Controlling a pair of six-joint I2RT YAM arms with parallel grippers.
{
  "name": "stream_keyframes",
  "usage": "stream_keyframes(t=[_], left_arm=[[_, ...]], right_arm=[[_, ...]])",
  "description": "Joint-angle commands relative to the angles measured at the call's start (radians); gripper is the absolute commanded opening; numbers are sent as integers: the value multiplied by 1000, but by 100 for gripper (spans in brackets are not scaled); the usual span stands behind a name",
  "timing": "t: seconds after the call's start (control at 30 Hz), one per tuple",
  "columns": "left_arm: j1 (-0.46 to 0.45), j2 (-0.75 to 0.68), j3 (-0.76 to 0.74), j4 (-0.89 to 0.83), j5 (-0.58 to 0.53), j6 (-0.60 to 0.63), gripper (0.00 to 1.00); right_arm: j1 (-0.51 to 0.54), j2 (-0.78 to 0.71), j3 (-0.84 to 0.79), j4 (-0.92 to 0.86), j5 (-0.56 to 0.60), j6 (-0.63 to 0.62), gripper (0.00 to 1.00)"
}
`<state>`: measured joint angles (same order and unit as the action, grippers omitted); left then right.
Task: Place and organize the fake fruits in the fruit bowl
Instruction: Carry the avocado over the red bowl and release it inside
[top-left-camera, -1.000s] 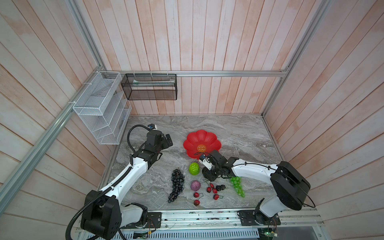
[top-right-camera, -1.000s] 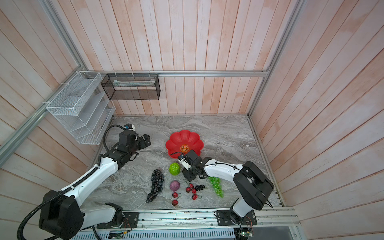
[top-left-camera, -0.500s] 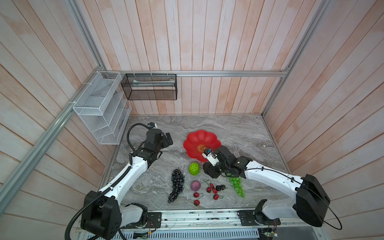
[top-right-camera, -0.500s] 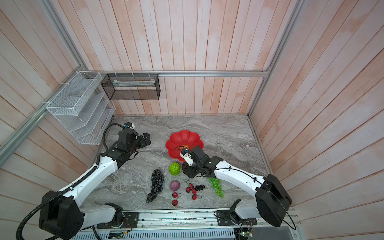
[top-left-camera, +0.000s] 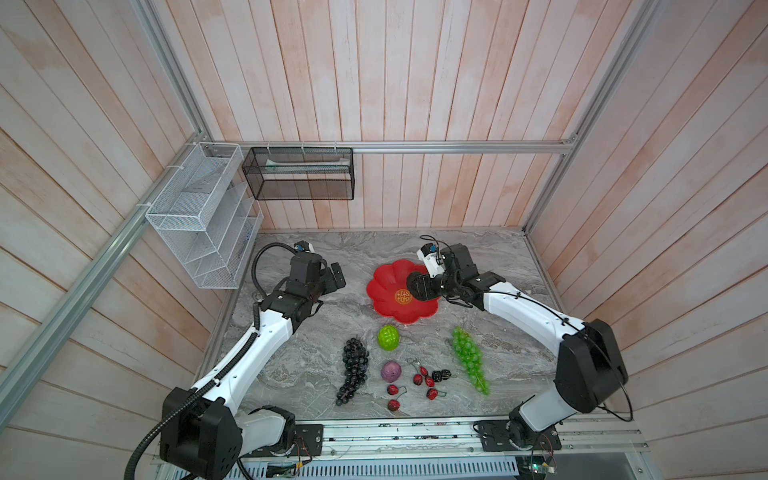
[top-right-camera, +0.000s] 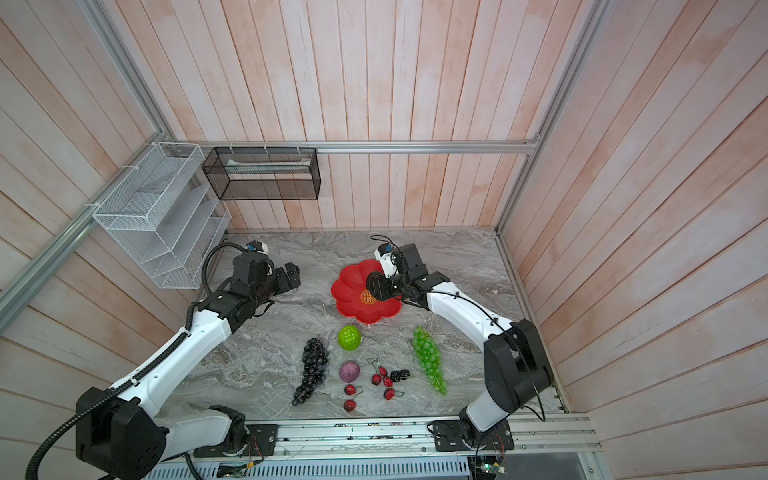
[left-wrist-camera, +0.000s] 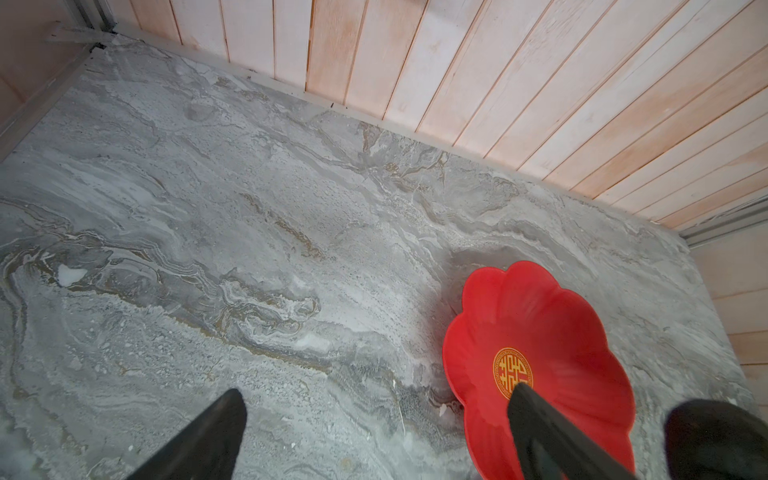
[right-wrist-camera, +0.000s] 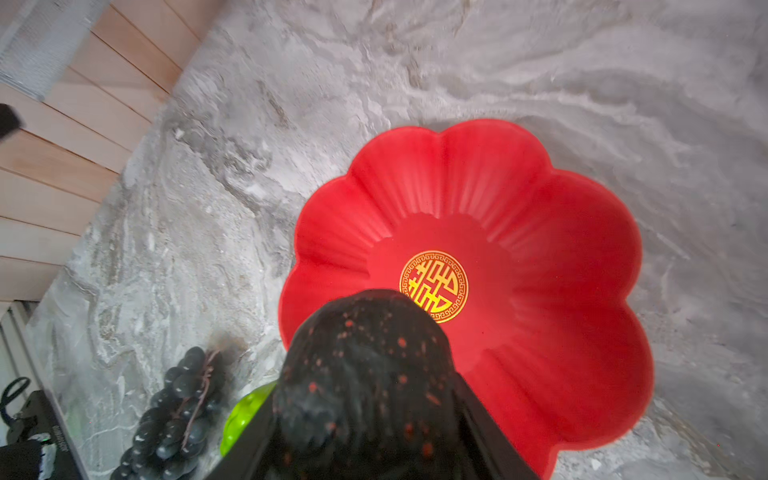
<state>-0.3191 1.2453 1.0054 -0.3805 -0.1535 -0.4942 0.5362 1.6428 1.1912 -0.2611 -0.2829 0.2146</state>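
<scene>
Next, my right gripper moves down to the fruit bowl's bare bottom beside the gold emblem. It then releases the black rough oval (top-left-camera: 417, 284) inside the fruit bowl's rim.
The fruit bowl (top-left-camera: 384, 299) (top-right-camera: 349, 291) is a red flower-shaped dish with a gold emblem, at the table's middle back. My right gripper (top-left-camera: 419, 286) (top-right-camera: 377, 287) hangs over its centre, shut on a black rough oval (top-left-camera: 417, 284) (right-wrist-camera: 365, 365). My left gripper (top-left-camera: 337, 276) (left-wrist-camera: 376, 392) stands open and empty, left of the bowl (left-wrist-camera: 561, 332). On the table in front lie a dark purple grape bunch (top-left-camera: 353, 374), a lime-green ball (top-left-camera: 388, 337), a purple-pink ball (top-left-camera: 391, 371), small red stemmed fruits (top-left-camera: 419, 380), black berries (top-left-camera: 441, 375) and a green grape bunch (top-left-camera: 469, 361).
A white wire basket (top-left-camera: 199, 216) hangs on the left wall and a black mesh basket (top-left-camera: 299, 174) on the back wall. Wooden walls close the table on three sides. A metal rail (top-left-camera: 415, 434) runs along the front edge.
My right gripper has risen from the table beside the lime-green ball and carried the black oval back over the bowl. The left arm has barely moved.
</scene>
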Motion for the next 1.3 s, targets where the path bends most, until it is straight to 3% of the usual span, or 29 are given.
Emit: stream_keyframes(t=[0.0, 0.2, 0.6, 1.27], left_arm=[[2, -38, -20, -35, -6, -3, 100], [2, -52, -53, -22, 17, -4, 100], [2, -39, -79, 25, 55, -17, 100], [2, -8, -52, 3, 110, -43, 100]], right_arm=[[1, 104, 88, 10, 35, -37, 41], [-6, 282, 228, -43, 116, -69, 41], [-25, 403, 270, 15, 115, 5, 41], [-31, 480, 312, 27, 109, 25, 46]])
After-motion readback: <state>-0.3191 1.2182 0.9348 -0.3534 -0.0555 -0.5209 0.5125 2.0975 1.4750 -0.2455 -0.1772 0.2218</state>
